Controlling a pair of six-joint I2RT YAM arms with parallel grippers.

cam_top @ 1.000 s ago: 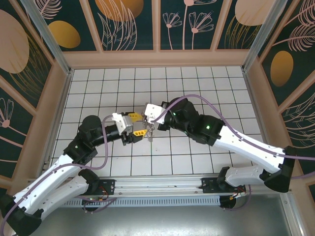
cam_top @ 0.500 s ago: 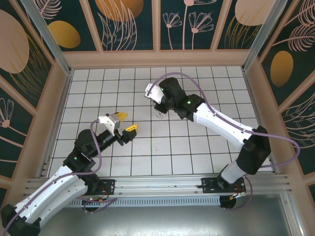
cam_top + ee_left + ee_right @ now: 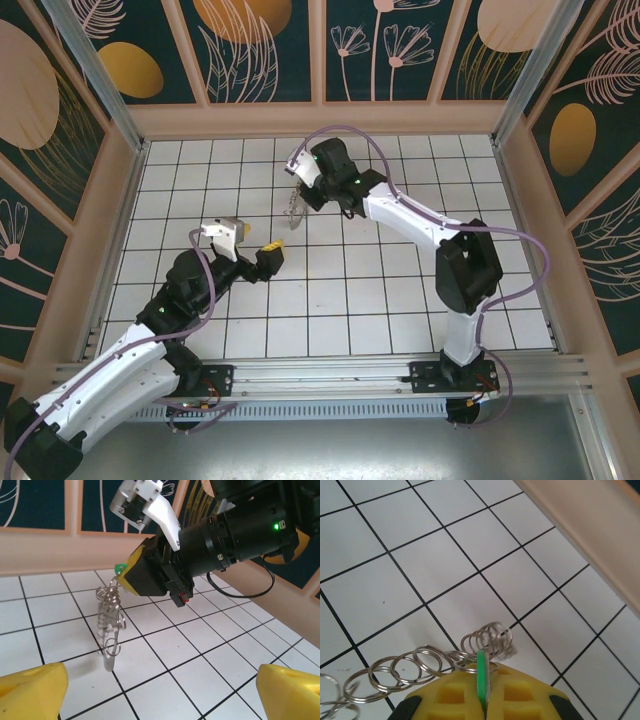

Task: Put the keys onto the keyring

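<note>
The metal plate and its rings hang clear of the floor, so my right gripper will go back and down toward the bare middle tiles to release the green tag.
The keys are a flat silvery metal plate with rings along its edge and a bright green tag, hanging just above the tiles. My right gripper is shut on the green tag. Loose rings and a small coil spread out below its yellow fingers. In the left wrist view the bunch dangles from the right gripper, with the tag at its tip. My left gripper stands open about a tile nearer, with its yellow fingertips far apart and nothing between them. The band-like metal plate is in view edge-on, hanging from my right gripper.
The white tiled floor is boxed in by low wooden walls. The right arm stretches across the middle toward the far wall. Both arm bases sit on the rail at the near edge.
The two grippers were together at mid-table. The right one has since swung toward the far wall with the keys, and the left has opened and drawn back to the left.
</note>
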